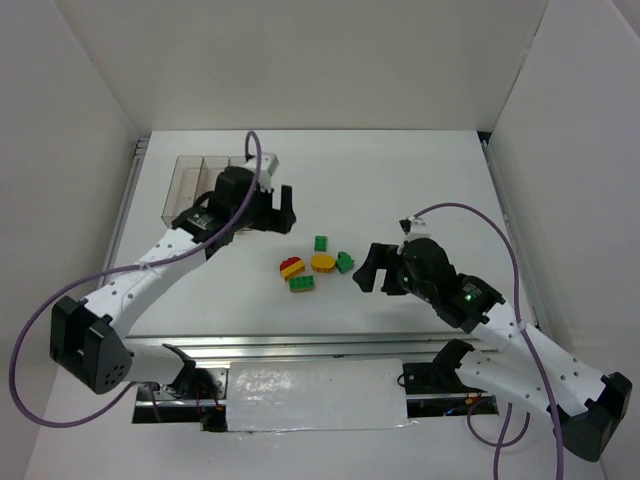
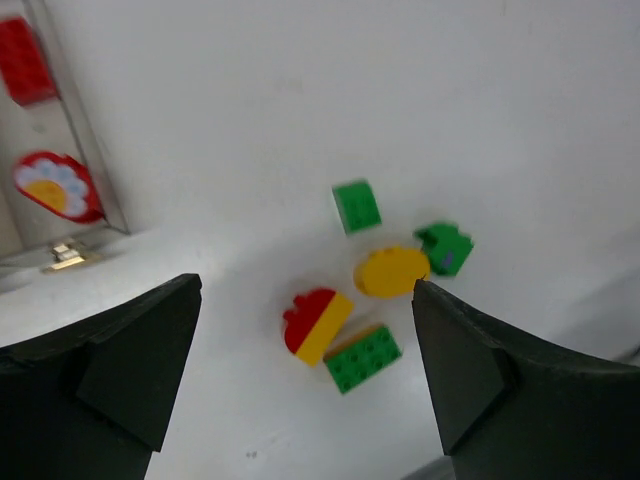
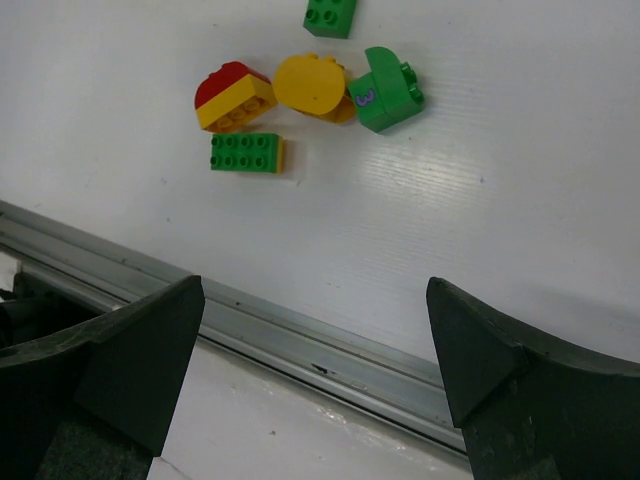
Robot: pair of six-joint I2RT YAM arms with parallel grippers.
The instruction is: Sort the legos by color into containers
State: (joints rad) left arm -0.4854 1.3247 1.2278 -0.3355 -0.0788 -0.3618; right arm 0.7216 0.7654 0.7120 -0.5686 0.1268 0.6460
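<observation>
Next, my left gripper moves down and back with a turn onto the red-and-yellow piece (image 1: 291, 267) (image 2: 318, 325), because its colour seam lies slanted between the open fingers.
Five legos lie in a cluster mid-table: a green square brick (image 1: 320, 243), a yellow rounded one (image 1: 323, 262), a green rounded one (image 1: 345, 263), a red-and-yellow piece (image 1: 291, 267) and a green studded rectangle (image 1: 301, 284). The clear containers (image 1: 205, 180) stand at the back left. In the left wrist view one bin (image 2: 85, 140) holds a red brick (image 2: 25, 60) and a red rounded piece with a flower (image 2: 55, 187). My left gripper (image 1: 272, 220) hangs open and empty between the bins and the cluster. My right gripper (image 1: 365, 270) is open and empty, just right of the cluster.
An aluminium rail (image 3: 300, 350) runs along the table's near edge, under the right gripper. White walls enclose the table on the left, back and right. Purple cables (image 1: 255, 150) loop off both arms.
</observation>
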